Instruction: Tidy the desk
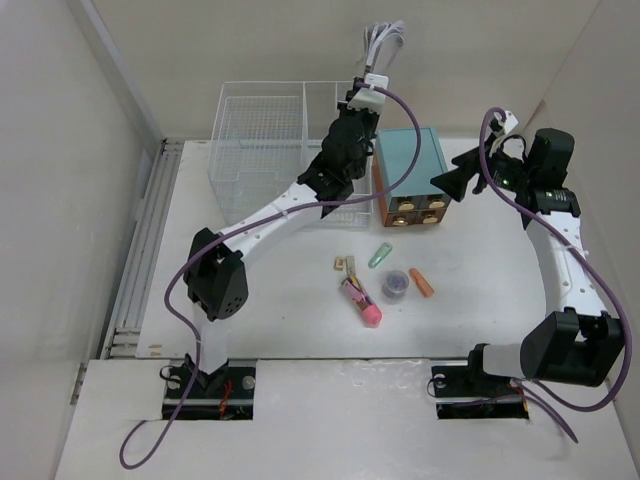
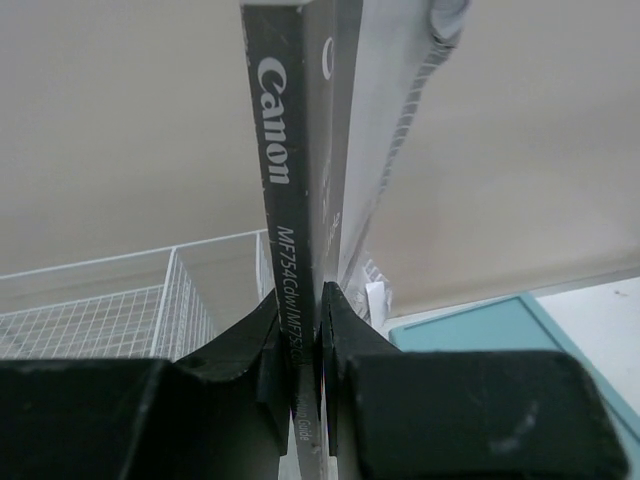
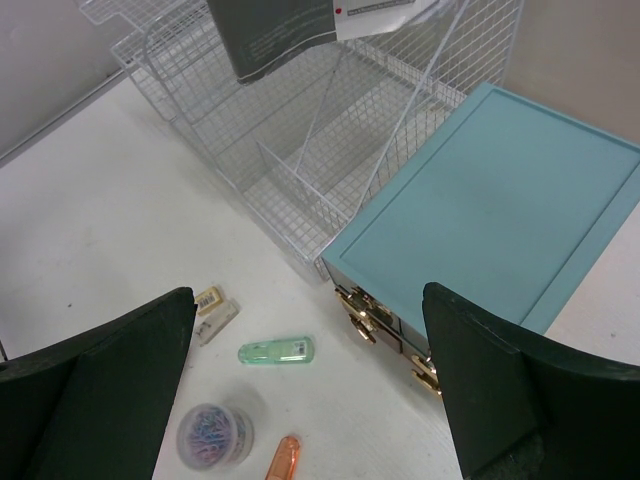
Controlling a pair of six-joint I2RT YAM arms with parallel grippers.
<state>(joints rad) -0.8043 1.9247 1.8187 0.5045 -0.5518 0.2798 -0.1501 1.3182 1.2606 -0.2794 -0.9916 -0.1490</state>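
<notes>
I should next lower my left gripper and move it to the left in the top view, to release the booklet inside the basket's narrow section (image 1: pixel 325 112) (image 2: pixel 228 290). That section is open below that gripper.
The white desk (image 1: pixel 280 320) holds a white wire basket (image 1: pixel 265 150) and a teal drawer box (image 1: pixel 412 172) at the back. My left gripper (image 1: pixel 366 95) is raised above the basket's right part. It is shut on a dark Canon manual (image 2: pixel 285 200) with white booklets (image 2: pixel 390 150) beside it, held upright; the papers stick up in the top view (image 1: pixel 383 40). My right gripper (image 1: pixel 452 182) hovers at the teal box's right side, open and empty (image 3: pixel 310 400). The desk also shows under it (image 3: pixel 120 220).
Small items lie in front of the box: a green tube (image 3: pixel 277 350), a tub of paper clips (image 3: pixel 213 436), an orange piece (image 3: pixel 283 460), a small eraser (image 3: pixel 208 299) and a pink-tipped marker (image 1: pixel 360 303). White walls border the desk.
</notes>
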